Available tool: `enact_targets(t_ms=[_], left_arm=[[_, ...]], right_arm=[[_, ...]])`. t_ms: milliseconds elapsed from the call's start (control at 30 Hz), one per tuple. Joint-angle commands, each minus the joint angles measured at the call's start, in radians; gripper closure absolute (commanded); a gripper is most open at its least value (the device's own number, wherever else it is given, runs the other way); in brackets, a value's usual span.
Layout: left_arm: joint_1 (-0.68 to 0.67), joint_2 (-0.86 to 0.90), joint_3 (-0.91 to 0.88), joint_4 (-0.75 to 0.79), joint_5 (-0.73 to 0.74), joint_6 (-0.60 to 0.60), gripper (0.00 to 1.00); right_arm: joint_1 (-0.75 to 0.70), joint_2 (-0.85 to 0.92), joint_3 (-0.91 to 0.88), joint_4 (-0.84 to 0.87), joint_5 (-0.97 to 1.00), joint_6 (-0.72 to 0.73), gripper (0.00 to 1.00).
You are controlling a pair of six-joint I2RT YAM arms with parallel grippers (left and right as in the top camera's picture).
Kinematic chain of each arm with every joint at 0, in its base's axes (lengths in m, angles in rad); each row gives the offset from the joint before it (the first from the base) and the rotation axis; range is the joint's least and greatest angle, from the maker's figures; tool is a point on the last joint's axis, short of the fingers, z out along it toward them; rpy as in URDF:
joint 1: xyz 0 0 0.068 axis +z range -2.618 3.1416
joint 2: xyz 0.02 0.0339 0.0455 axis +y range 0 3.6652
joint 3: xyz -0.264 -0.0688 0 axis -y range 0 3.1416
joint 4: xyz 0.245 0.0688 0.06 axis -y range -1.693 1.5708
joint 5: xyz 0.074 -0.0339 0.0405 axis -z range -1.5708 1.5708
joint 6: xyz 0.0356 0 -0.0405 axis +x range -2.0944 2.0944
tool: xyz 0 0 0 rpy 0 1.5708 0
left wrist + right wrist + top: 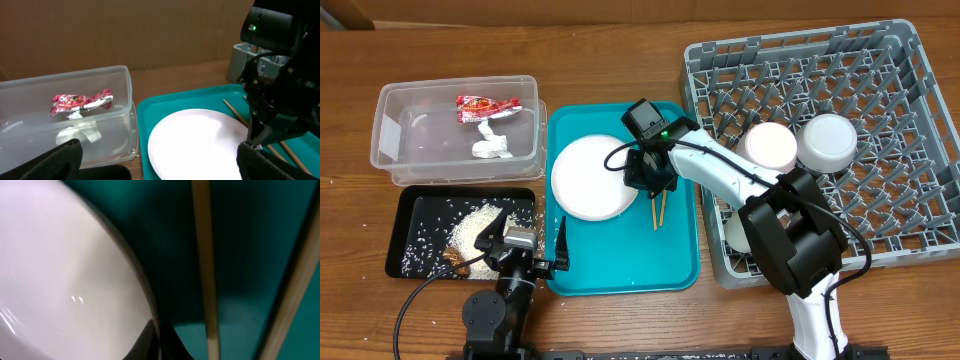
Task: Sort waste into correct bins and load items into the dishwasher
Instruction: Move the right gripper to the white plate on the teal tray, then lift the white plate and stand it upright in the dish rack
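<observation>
I will lift the plate with my right gripper next, move it over the rack's empty far slots, which are outward and to the gripper's right in the overhead view, and let it go.
A round white plate lies on the teal serving tray. My right gripper is shut on the plate's right rim, one finger on each side. Two wooden chopsticks lie on the tray just right of the plate; they also show in the right wrist view. My left gripper is open and empty, raised over the tray's front left, facing the plate. The clear tub holds the red sachet and the white napkin. The black tray holds rice and brown scraps.
The grey dish rack stands at the right with two pale bowls in it. A small white piece, perhaps the cup, shows in the rack under my right arm. In the left wrist view the right arm stands over the plate's far side.
</observation>
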Motion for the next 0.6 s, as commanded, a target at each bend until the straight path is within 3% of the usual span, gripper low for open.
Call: enact_targets(t_ms=[0, 333, 433, 567], left_arm=[[0.006, -0.011, -0.009, 0.004, 0.003, 0.008, 0.0], [0.006, -0.011, -0.009, 0.004, 0.003, 0.008, 0.0], [0.006, -0.011, -0.009, 0.004, 0.003, 0.008, 0.0], [0.006, -0.011, -0.009, 0.004, 0.003, 0.008, 0.0]], right_arm=[[-0.011, -0.033, 0.004, -0.024, 0.026, 0.016, 0.96], [-0.042, -0.388, 0.032, -0.086, 0.326, -0.052, 0.96], [-0.056, -0.505, 0.031, -0.114, 0.522, -0.097, 0.96], [-0.088, -0.57, 0.031, -0.174, 0.925, -0.117, 0.96]])
